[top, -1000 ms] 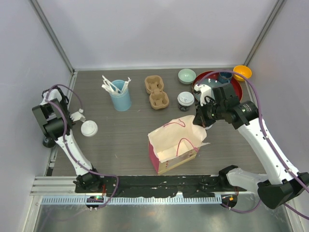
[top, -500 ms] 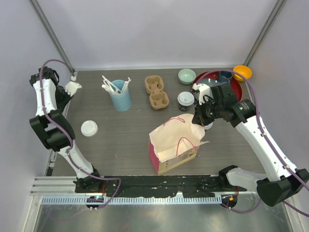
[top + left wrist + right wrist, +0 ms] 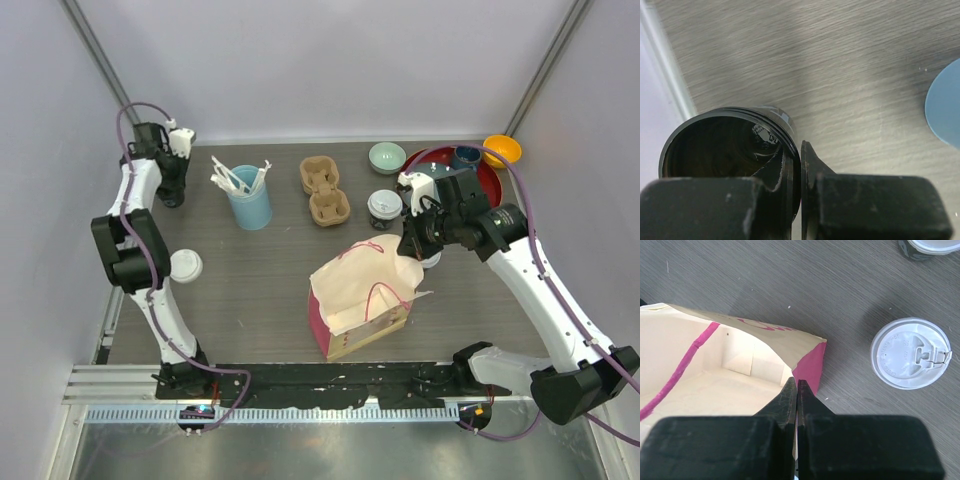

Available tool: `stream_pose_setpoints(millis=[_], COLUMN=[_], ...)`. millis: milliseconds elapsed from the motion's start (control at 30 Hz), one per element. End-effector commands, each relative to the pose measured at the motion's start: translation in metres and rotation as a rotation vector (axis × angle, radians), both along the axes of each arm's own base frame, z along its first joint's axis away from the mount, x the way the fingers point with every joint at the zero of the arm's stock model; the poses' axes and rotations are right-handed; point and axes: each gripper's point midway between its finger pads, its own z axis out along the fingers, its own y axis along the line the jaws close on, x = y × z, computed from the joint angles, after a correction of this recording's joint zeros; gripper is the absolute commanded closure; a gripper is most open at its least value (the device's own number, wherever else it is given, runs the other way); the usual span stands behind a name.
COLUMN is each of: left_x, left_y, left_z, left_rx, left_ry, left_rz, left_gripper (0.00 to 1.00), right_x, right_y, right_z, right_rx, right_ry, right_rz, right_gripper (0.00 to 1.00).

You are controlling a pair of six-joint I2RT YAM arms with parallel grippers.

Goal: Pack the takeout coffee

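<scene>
The lidless black cup (image 3: 725, 145) is near the side edge of the table, so the robot's left gripper will next go down toward the light-blue cup and then let go of the lidless black cup's side.
My left gripper (image 3: 172, 182) is at the back left corner, shut on the wall of a lidless black cup (image 3: 725, 145), with one finger inside the rim and one outside (image 3: 800, 155). A round white lid (image 3: 184, 265) sits on the table at the left; I cannot tell what is under it. A black takeout coffee with a white lid (image 3: 384, 205) stands mid-table. Another lidded cup (image 3: 910, 352) stands beside the pink and cream paper bag (image 3: 365, 290). My right gripper (image 3: 797, 385) is shut on the bag's right rim (image 3: 413, 245).
A light-blue cup of white utensils (image 3: 250, 205) stands just right of the left gripper. A cardboard cup carrier (image 3: 325, 190), a green bowl (image 3: 387, 157), a red tray (image 3: 415, 165) with a dark-blue mug (image 3: 466, 157), and an orange bowl (image 3: 502, 150) line the back.
The left arm has swung from the table's left edge up to the back left corner. The white lid stays where it was. The right arm and bag have hardly moved.
</scene>
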Motion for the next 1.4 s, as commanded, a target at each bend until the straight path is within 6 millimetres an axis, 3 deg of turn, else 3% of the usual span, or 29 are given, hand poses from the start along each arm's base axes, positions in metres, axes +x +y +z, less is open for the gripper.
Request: stream_pose_setpoints(millis=[0, 367, 467, 500, 633, 700, 900, 967, 1000, 1067, 1100, 1200, 1333, 1367], left_x=[0.038, 0.048, 0.048, 0.048, 0.051, 0.053, 0.047, 0.036, 0.029, 0.012, 0.0, -0.03, -0.082, -0.09], left_y=[-0.008, -0.021, -0.021, -0.022, -0.025, -0.025, -0.024, -0.027, -0.031, -0.038, -0.044, -0.056, -0.076, -0.079], left_z=[-0.007, -0.044, -0.043, -0.04, -0.014, 0.009, 0.071, 0.083, 0.099, 0.112, 0.132, 0.143, 0.159, 0.16], left_rx=[-0.001, -0.014, -0.017, -0.018, -0.032, -0.03, -0.012, -0.031, -0.046, -0.065, -0.079, -0.111, -0.161, -0.17], left_ry=[-0.082, -0.039, -0.041, -0.045, -0.099, -0.144, -0.246, -0.237, -0.257, -0.246, -0.273, -0.234, -0.174, -0.164], left_rz=[0.054, 0.022, 0.02, 0.018, 0.019, 0.023, 0.039, 0.044, 0.045, 0.031, 0.015, -0.018, -0.072, -0.079], left_gripper=[1.0, 0.99, 0.63, 0.46, 0.29, 0.23, 0.16, 0.16, 0.15, 0.14, 0.13, 0.11, 0.1, 0.1], right_x=[-0.013, -0.014, -0.015, -0.015, -0.014, -0.013, -0.008, -0.005, -0.004, -0.001, 0.0, 0.006, 0.009, 0.011], right_y=[-0.009, -0.01, -0.01, -0.01, -0.01, -0.011, -0.008, -0.008, -0.007, -0.004, -0.002, 0.009, 0.045, 0.062], right_z=[-0.005, -0.005, -0.004, -0.004, -0.004, -0.004, -0.004, -0.007, -0.007, -0.004, -0.001, 0.014, 0.034, 0.035], right_rx=[-0.035, -0.034, -0.033, -0.033, -0.033, -0.035, -0.021, -0.022, -0.017, 0.001, 0.017, 0.094, 0.223, 0.231], right_ry=[0.028, 0.02, 0.018, 0.019, 0.019, 0.018, 0.034, 0.049, 0.054, 0.054, 0.054, 0.042, 0.029, 0.024], right_rz=[0.003, 0.0, 0.001, 0.002, -0.002, -0.01, -0.055, -0.072, -0.087, -0.104, -0.107, -0.143, -0.104, -0.061], right_gripper=[0.99, 0.99, 0.99, 0.99, 0.95, 0.93, 0.88, 0.89, 0.91, 0.96, 0.99, 0.99, 0.99, 0.99])
